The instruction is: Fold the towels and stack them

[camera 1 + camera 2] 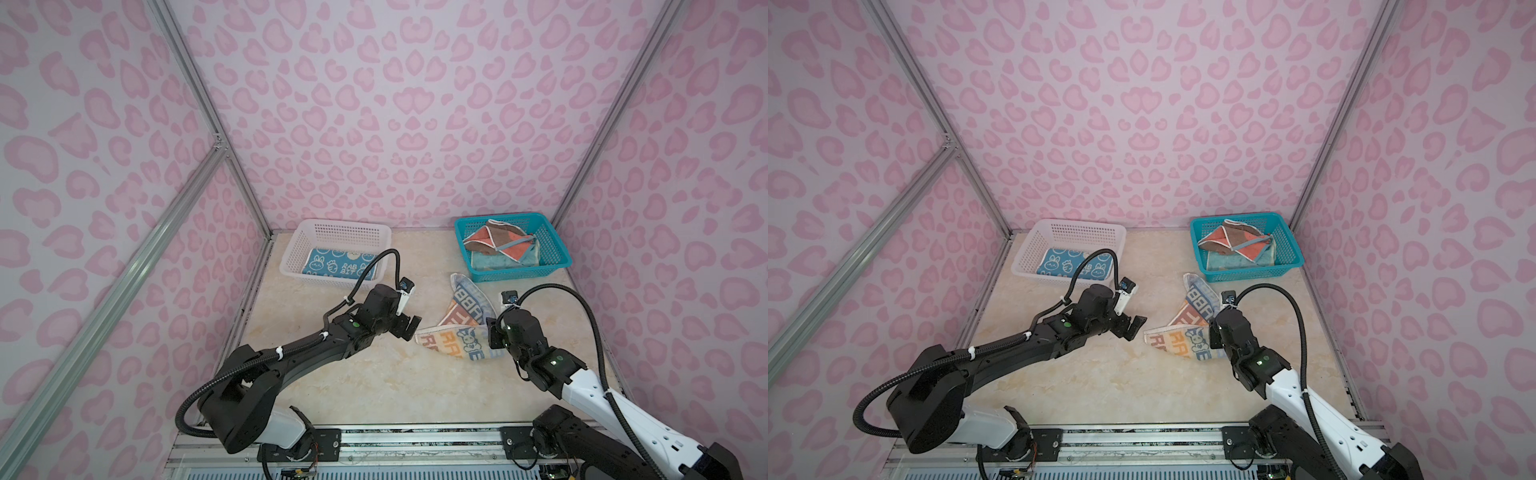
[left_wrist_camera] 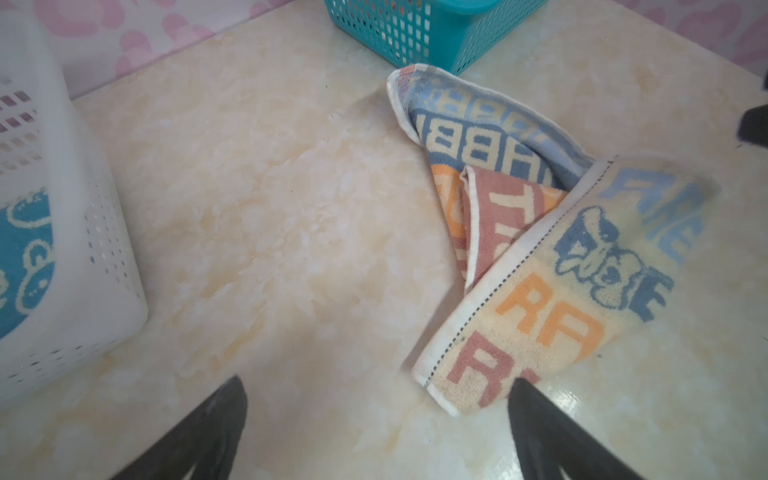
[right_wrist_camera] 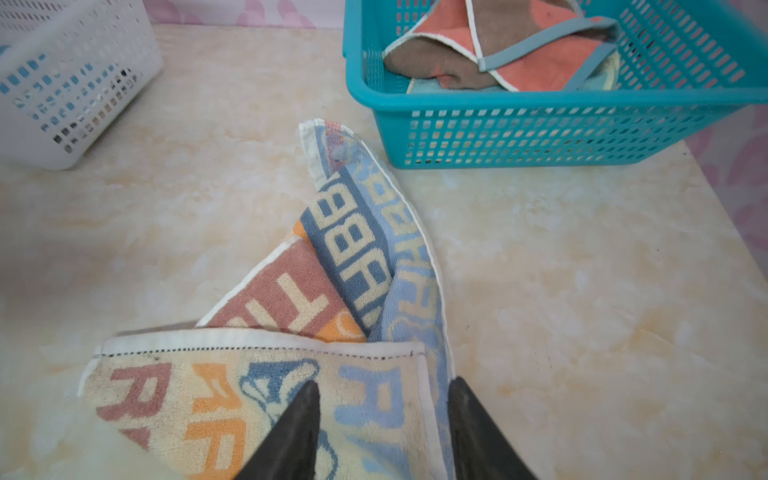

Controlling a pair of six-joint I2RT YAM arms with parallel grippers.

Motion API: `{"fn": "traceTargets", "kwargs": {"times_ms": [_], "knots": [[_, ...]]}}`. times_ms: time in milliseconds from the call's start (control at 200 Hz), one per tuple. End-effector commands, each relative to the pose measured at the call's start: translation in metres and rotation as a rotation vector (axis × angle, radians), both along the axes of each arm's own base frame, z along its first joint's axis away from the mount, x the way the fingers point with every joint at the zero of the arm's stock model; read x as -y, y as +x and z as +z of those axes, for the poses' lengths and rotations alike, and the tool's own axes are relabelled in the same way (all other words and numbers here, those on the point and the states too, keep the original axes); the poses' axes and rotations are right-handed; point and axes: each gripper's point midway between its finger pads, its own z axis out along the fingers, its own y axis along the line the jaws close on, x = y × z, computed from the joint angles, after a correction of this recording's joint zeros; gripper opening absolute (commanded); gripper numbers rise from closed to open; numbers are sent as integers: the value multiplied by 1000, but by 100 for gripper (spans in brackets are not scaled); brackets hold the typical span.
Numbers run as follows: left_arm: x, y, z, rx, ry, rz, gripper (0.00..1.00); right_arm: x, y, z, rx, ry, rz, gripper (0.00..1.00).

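Observation:
My left gripper should go down next with its fingers open onto the towel's white hemmed corner [image 1: 418, 336] [image 2: 429, 377], because that corner lies uncovered on the table with bare marble beside it.
The orange and blue lettered towel [image 1: 455, 328] [image 1: 1185, 334] lies crumpled on the table, one end folded over itself. My right gripper [image 3: 383, 382] hangs over that folded end [image 3: 257, 386], jaws apart, the cloth lying flat under them. In both top views its wrist hides the fingers. My left gripper [image 1: 409, 326] [image 2: 378, 382] stands open beside the towel's near corner [image 2: 440, 374], nothing between its fingers. A folded blue rabbit towel [image 1: 340, 264] [image 1: 1073, 266] lies in the white basket [image 1: 345, 226]. An orange-brown towel [image 1: 498, 245] [image 3: 519, 50] rests on a teal towel [image 1: 494, 262] in the teal basket [image 1: 511, 218].
The white basket [image 1: 1079, 224] stands at the back left and the teal basket [image 1: 1241, 217] at the back right, both near the pink wall. Bare marble tabletop [image 1: 374, 374] stretches in front of the towel. Metal frame posts run along the table's sides.

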Motion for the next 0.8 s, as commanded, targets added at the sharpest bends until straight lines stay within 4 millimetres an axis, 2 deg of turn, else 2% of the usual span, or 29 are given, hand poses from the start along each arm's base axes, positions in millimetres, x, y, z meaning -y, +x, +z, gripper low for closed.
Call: {"fn": "traceTargets", "kwargs": {"times_ms": [0, 85, 190, 355, 525, 795], "knots": [[-4, 0, -21, -113, 51, 60, 94, -4, -1, 16, 38, -37, 62, 54], [-2, 1, -38, -218, 67, 115, 89, -6, 0, 26, 44, -53, 81, 54], [9, -8, -55, -359, 48, 133, 84, -10, 3, 29, 25, -75, 96, 54], [14, -14, -63, -494, 40, 193, 76, -19, 10, 23, -8, -88, 122, 55], [17, -23, -79, -621, 68, 231, 65, -26, 16, 16, -18, -84, 140, 55], [24, -29, -97, -704, 57, 247, 55, -25, 18, 11, -17, -114, 142, 55]]}}
